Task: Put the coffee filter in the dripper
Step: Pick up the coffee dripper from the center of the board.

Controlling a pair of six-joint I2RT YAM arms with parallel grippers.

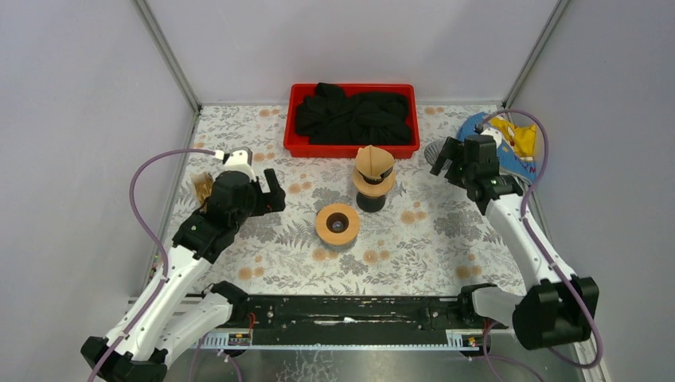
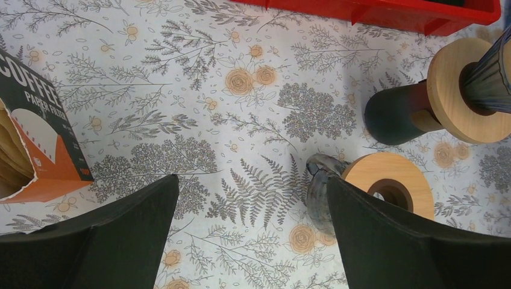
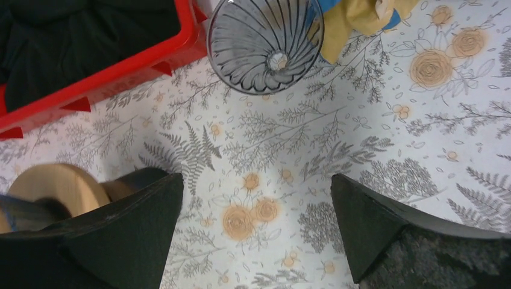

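Note:
The bare ribbed glass cone is next, so my right gripper will reach down and outward for it at the near edge of its rim [image 1: 430, 161] [image 3: 258, 91].
A box of paper coffee filters [image 2: 36, 138] lies open at the left edge of the table [image 1: 201, 187], with tan filters showing inside. A glass dripper with a wooden collar [image 1: 337, 224] stands mid-table, just behind my left gripper's right finger [image 2: 391, 183]. A second wooden-collared dripper sits on a dark cup [image 1: 374, 171], with tan paper in its top. A bare ribbed glass cone [image 3: 265, 42] lies beside the red tray. My left gripper [image 2: 252, 180] is open and empty between the box and the dripper. My right gripper [image 3: 257, 177] is open and empty over the bare cloth.
A red tray [image 1: 353, 119] full of black cloth stands at the back. A blue and yellow item [image 1: 509, 139] lies at the back right, behind my right arm. Grey walls close in the left and right sides.

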